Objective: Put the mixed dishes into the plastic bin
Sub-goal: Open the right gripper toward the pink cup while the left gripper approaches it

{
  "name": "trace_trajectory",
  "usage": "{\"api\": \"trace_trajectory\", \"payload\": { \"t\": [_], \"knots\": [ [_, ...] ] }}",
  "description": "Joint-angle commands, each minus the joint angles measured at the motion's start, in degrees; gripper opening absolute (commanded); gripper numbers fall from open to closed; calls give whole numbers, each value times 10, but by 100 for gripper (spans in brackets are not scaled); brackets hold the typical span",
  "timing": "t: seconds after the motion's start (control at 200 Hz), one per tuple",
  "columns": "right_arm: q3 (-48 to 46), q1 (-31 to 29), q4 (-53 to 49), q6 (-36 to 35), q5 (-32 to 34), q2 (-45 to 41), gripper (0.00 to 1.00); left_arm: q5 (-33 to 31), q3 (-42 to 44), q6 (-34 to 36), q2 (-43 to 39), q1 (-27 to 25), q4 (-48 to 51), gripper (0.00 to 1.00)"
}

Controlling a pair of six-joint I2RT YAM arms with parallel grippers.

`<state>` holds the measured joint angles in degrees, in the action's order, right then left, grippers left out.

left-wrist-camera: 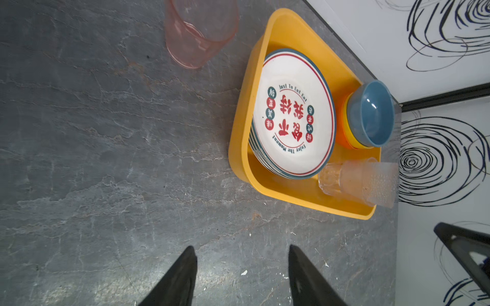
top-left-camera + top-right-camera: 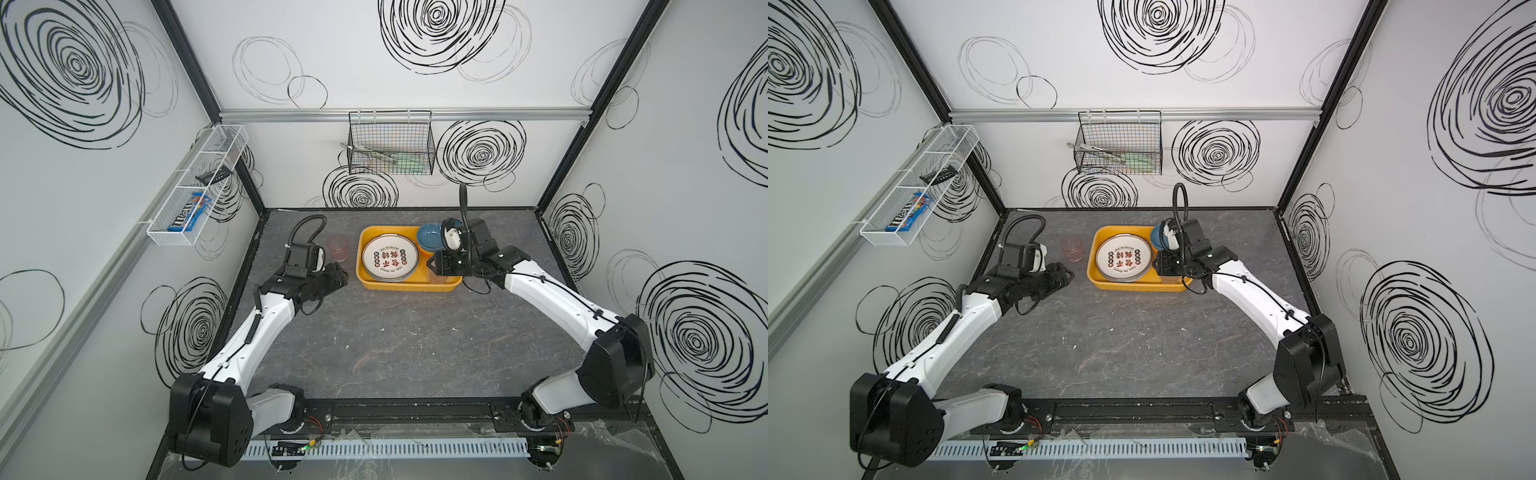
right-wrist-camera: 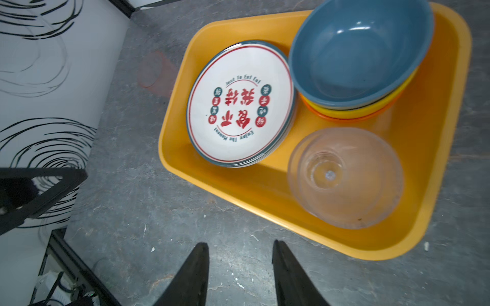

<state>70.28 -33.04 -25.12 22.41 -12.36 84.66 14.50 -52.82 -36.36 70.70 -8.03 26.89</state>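
Note:
My open left gripper moves outward and down to the pinkish cup's rim opposite the bin next, since only this cup stands outside on the tabletop.
The yellow plastic bin [image 2: 365, 277] [image 2: 1098, 279] stands at the back middle of the table. It holds a stack of white plates [image 2: 388, 258] [image 3: 241, 103] with red characters, stacked bowls with a blue one [image 2: 428, 237] [image 3: 358, 53] on top, and nested transparent cups [image 1: 358, 180] [image 3: 344, 177] standing in its front right corner. A pinkish cup [image 2: 337, 246] [image 1: 198, 34] stands on the table left of the bin. My left gripper [image 2: 338, 276] [image 1: 241, 249] is open and empty, in front of that cup. My right gripper [image 2: 434, 268] [image 3: 239, 245] hangs open and empty by the bin's front right corner.
A black wire basket [image 2: 392, 145] hangs on the back wall above the bin. A white mesh rack [image 2: 195, 187] is fixed to the left wall. The bin sits close to the back wall, and grey tabletop [image 2: 395, 345] spreads in front of it.

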Motion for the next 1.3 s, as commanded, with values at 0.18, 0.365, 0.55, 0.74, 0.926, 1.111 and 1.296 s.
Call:
{"api": "trace_trajectory", "payload": {
  "t": [0.18, 0.365, 0.55, 0.74, 0.926, 1.111, 1.296],
  "knots": [
    [-27, -64, 94, -16, -48, -26, 48, -5, -47, 11, 59, 45, -38, 57],
    [-40, -96, 126, -24, -54, -27, 51, -7, -72, 2, 113, 71, -63, 55],
    [-38, -112, 145, -32, -46, -15, 56, -6, -110, -8, 176, 82, -81, 54],
    [-20, -115, 152, -39, -46, 7, 56, -10, -159, -14, 244, 93, -86, 54],
    [-21, -118, 156, -39, -43, 14, 56, -5, -211, -28, 308, 98, -93, 53],
    [-34, -118, 153, -40, -34, 10, 56, -5, -279, -34, 378, 98, -80, 51],
    [-43, -116, 147, -43, -23, 3, 55, -14, -317, -32, 426, 98, -64, 50]
  ]
}}
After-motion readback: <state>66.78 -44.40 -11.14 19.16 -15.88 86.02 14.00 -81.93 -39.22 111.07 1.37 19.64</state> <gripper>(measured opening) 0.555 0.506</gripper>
